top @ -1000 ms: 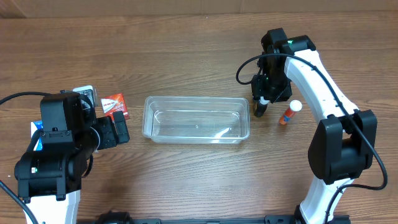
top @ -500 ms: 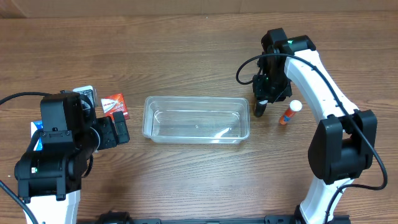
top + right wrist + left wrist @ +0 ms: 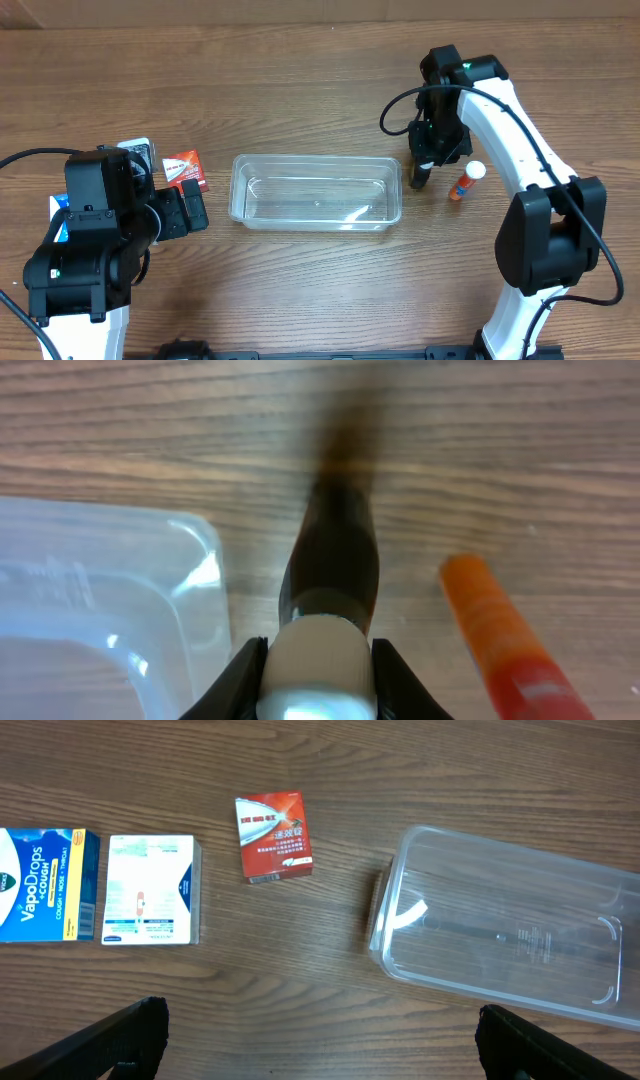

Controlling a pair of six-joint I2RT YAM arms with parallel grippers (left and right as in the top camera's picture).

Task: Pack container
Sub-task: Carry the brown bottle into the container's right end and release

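Observation:
The bottle (image 3: 333,565) is still outside the empty container. I will lift my right gripper, move it over the container's end by the orange tube, and lower it inside.
The clear plastic container (image 3: 316,192) lies empty mid-table; it also shows in the left wrist view (image 3: 510,935) and its corner in the right wrist view (image 3: 95,605). My right gripper (image 3: 424,165) is shut on the white cap of a dark brown bottle (image 3: 333,565), just right of the container's right end. The bottle hangs tilted, its base toward the table. An orange tube (image 3: 465,182) with a white cap stands right of it (image 3: 495,630). My left gripper (image 3: 190,212) is open and empty, left of the container, its fingers (image 3: 125,1038) wide apart.
A red box (image 3: 184,168) lies left of the container (image 3: 273,837). A white box (image 3: 150,888) and a blue cough-drops box (image 3: 45,885) lie further left. The left arm's wrist and gripper cover part of them in the overhead view.
My right gripper with the dark bottle has tilted slightly, the bottle's lower end swinging a little toward upright. The left arm has not moved.

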